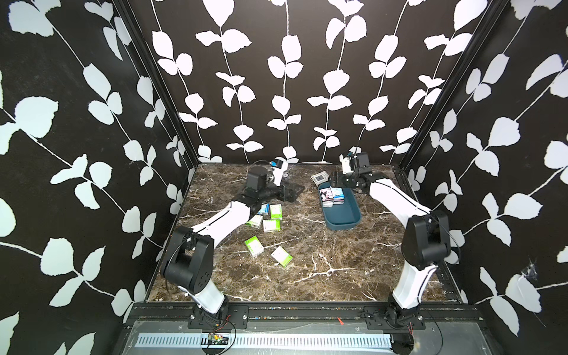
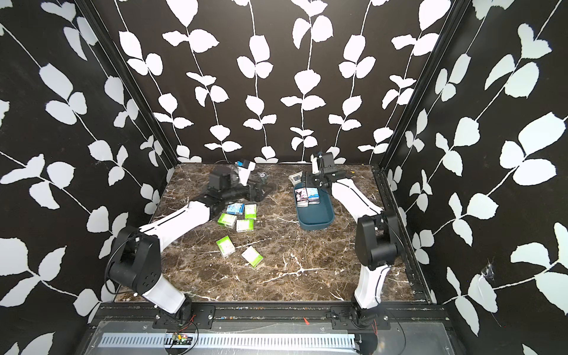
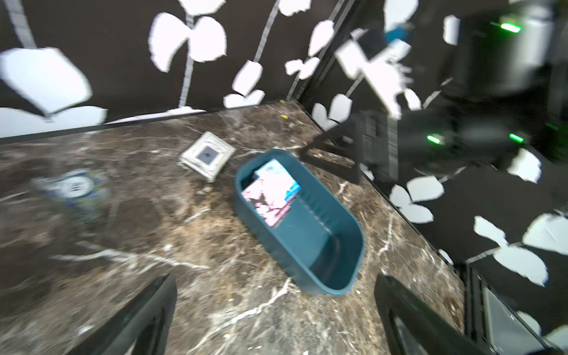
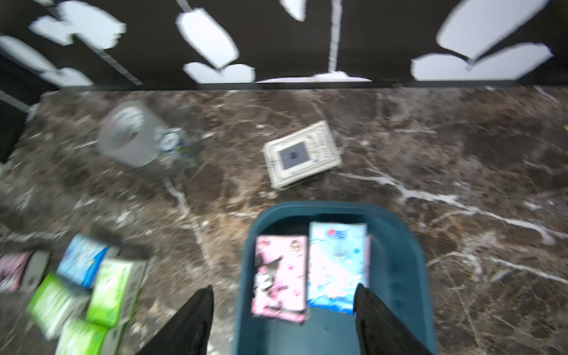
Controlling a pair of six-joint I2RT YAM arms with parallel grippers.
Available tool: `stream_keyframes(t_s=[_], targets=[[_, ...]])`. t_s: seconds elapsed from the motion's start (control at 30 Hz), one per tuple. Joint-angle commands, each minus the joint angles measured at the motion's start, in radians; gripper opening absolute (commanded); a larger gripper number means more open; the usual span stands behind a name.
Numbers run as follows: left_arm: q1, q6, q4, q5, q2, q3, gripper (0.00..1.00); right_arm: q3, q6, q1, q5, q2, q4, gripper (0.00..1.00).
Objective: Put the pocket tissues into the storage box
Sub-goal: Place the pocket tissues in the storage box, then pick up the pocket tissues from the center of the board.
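My right gripper will next swing back from the box (image 1: 344, 226), turn and come down onto the end of the green-and-white pack (image 1: 285, 259) nearest my base, because the pack lies apart.
The teal storage box (image 1: 344, 226) (image 4: 399, 261) stands on the marble table at the right, with a pink cartoon pack (image 1: 325, 196) (image 4: 279, 276) and a blue pack (image 4: 336, 264) lying at its far end. Several pocket tissues, green ones (image 1: 271, 225) (image 1: 281, 256) and a blue one (image 1: 263, 209), lie loose on the table beside my left arm. My right gripper (image 4: 284, 289) (image 1: 333, 179) hovers open over the box's far end, holding nothing. My left gripper (image 3: 278, 319) (image 1: 293, 190) is wide open and empty, just left of the box.
A white packet with a grey square (image 1: 319, 177) (image 4: 302, 155) lies behind the box. A clear tape roll (image 4: 132, 135) sits near the back wall. Patterned walls close in the table on three sides.
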Motion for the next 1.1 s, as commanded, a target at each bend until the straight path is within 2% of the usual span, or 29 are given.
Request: stream_keyframes(t_s=[0.0,0.23,0.47,0.87,1.07], targets=[[0.046,0.016,-0.028,-0.005,-0.076,-0.023,0.99,-0.084,-0.098,0.074,-0.051,-0.051,0.043,0.76],[0.133,0.082,-0.158,-0.015,-0.132,-0.041,0.99,-0.196,-0.139,0.286,-0.137,-0.088,0.070,0.77],[0.213,0.114,-0.185,-0.019,-0.191,-0.097,0.99,-0.245,-0.142,0.421,-0.300,-0.005,-0.005,0.77],[0.250,0.104,-0.174,-0.030,-0.206,-0.133,0.99,-0.211,-0.169,0.548,-0.256,0.106,-0.098,0.74],[0.249,0.107,-0.173,-0.029,-0.195,-0.124,0.99,-0.173,-0.179,0.573,-0.249,0.132,-0.124,0.73]])
